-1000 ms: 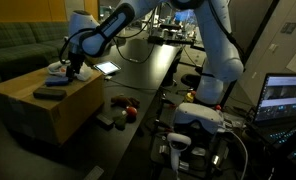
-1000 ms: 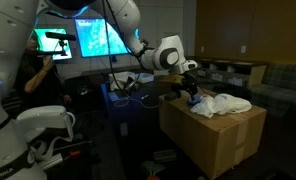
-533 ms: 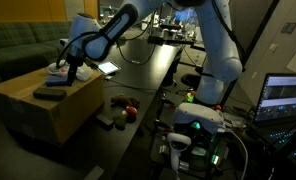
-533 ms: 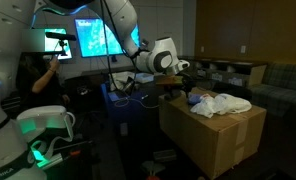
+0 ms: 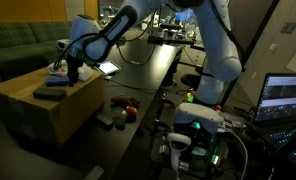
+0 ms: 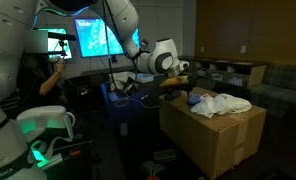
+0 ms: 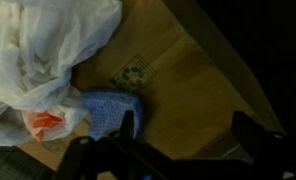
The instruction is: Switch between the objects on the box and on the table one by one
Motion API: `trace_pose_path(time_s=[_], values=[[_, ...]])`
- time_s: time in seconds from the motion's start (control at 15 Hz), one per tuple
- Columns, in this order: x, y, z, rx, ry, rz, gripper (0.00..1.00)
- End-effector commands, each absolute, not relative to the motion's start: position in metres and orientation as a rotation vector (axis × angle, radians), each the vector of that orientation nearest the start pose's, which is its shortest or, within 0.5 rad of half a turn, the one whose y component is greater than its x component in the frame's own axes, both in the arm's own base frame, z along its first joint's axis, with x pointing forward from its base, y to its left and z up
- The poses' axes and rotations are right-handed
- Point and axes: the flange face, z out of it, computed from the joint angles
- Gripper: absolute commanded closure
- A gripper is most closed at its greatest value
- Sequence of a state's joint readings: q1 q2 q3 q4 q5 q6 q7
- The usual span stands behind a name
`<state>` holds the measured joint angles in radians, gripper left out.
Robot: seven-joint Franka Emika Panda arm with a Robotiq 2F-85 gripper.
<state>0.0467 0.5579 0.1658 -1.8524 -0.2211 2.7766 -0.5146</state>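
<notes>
My gripper's open fingers still straddle bare cardboard; next they should go outward, left in the wrist view, down onto the blue piece.
The tan cardboard box (image 5: 50, 108) (image 6: 216, 135) (image 7: 183, 75) carries a white plastic bag (image 6: 224, 103) (image 7: 43, 45), a small blue piece (image 7: 106, 108) (image 6: 195, 98) and a flat black bar (image 5: 50, 93). My gripper (image 5: 70, 70) (image 6: 185, 88) (image 7: 185, 130) hangs open just above the box top, near the bag. Only bare cardboard lies between the fingers. In the wrist view one fingertip (image 7: 127, 122) overlaps the blue piece's edge. An orange-red patch (image 7: 46, 122) shows on the bag. On the black table (image 5: 148, 85) lie a red roundish piece (image 5: 129, 113) and dark brownish pieces (image 5: 116, 100).
A tablet with a bright screen (image 5: 106, 68) lies on the table behind the box. A green sofa (image 5: 18, 45) stands beyond it. A laptop (image 5: 285, 98) and the robot's base (image 5: 198, 118) are at the table's other side. Monitors (image 6: 98, 38) glow in the background.
The gripper has drawn back a little over the box top with its jaws spread. The objects on the box and the table lie where they were.
</notes>
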Motion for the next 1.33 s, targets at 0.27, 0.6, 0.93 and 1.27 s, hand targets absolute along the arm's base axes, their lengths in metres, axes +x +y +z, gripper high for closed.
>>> trace_pose_path(time_s=[0.27, 0.6, 0.93, 1.27], values=[[0.701, 0.131, 0.259, -2.860, -1.434, -0.746, 0.00], [0.722, 0.138, 0.247, -2.839, -1.479, -0.777, 0.00], [0.737, 0.135, 0.233, -2.826, -1.504, -0.758, 0.00], [0.748, 0.129, 0.226, -2.841, -1.509, -0.721, 0.00]])
